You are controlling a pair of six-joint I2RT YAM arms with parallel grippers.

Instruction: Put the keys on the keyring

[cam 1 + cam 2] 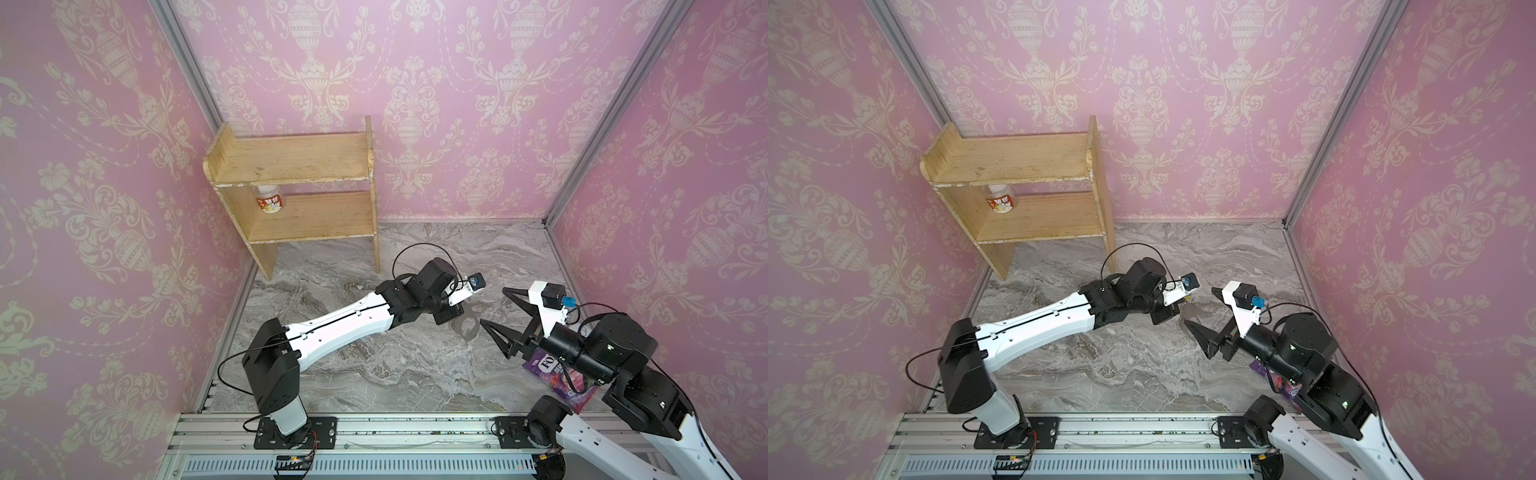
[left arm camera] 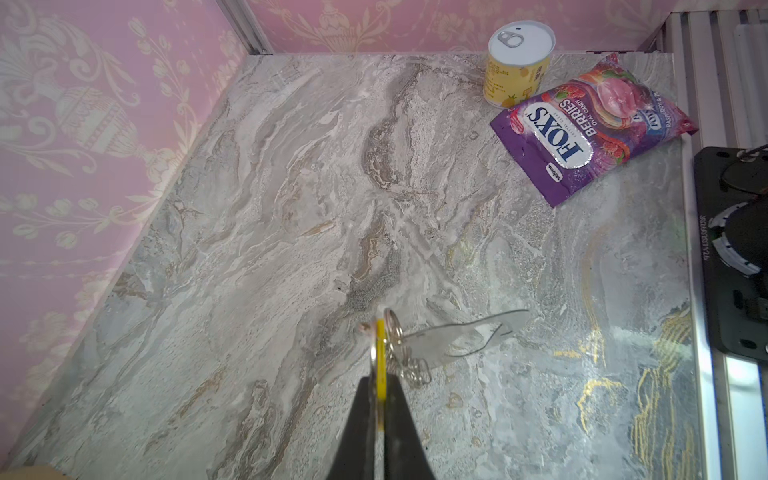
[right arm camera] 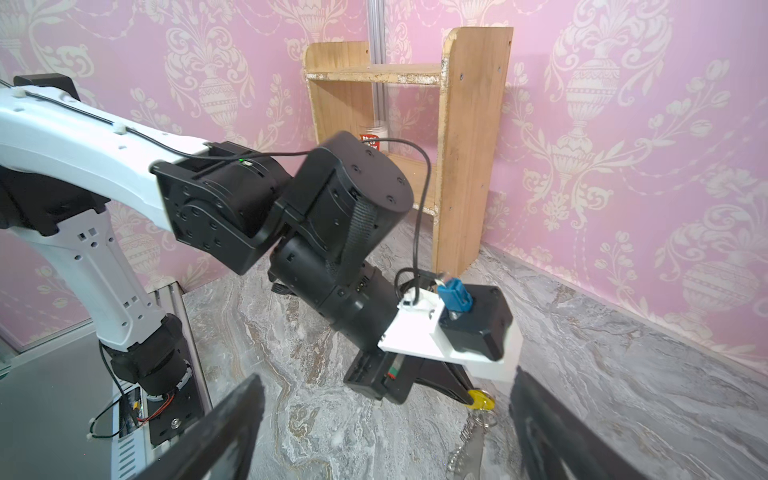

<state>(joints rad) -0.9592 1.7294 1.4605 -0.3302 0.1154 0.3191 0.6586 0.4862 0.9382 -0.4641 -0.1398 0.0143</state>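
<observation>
The keyring already hangs from the yellow key tag (image 2: pixel 380 345), so my left gripper will next go down, back toward the base, and release it on the bare marble tabletop.
My left gripper (image 2: pixel 380 380) is shut on the yellow key tag (image 2: pixel 380 345), which stands edge-on between its jaws. The tag's small metal ring (image 2: pixel 392 328) touches the end of the grey keyring fob (image 2: pixel 457 336), and the silver chain (image 2: pixel 413 370) is bunched beside it. In the right wrist view the yellow key (image 3: pixel 482 400) shows at the left jaws' tip, with the keyring (image 3: pixel 471 446) just below it. My right gripper (image 3: pixel 386 432) is open, still some way from the fob. In both top views the keyring (image 1: pixel 467 326) lies between the left gripper (image 1: pixel 455 311) and the open right gripper (image 1: pixel 492 305).
A purple sweets packet (image 2: pixel 590 129) lies by a yellow can (image 2: pixel 517 62); in a top view the packet (image 1: pixel 557 374) is partly under the right arm. A wooden shelf (image 1: pixel 299 187) holding a jar (image 1: pixel 269 200) stands at the back left. Pink walls close three sides.
</observation>
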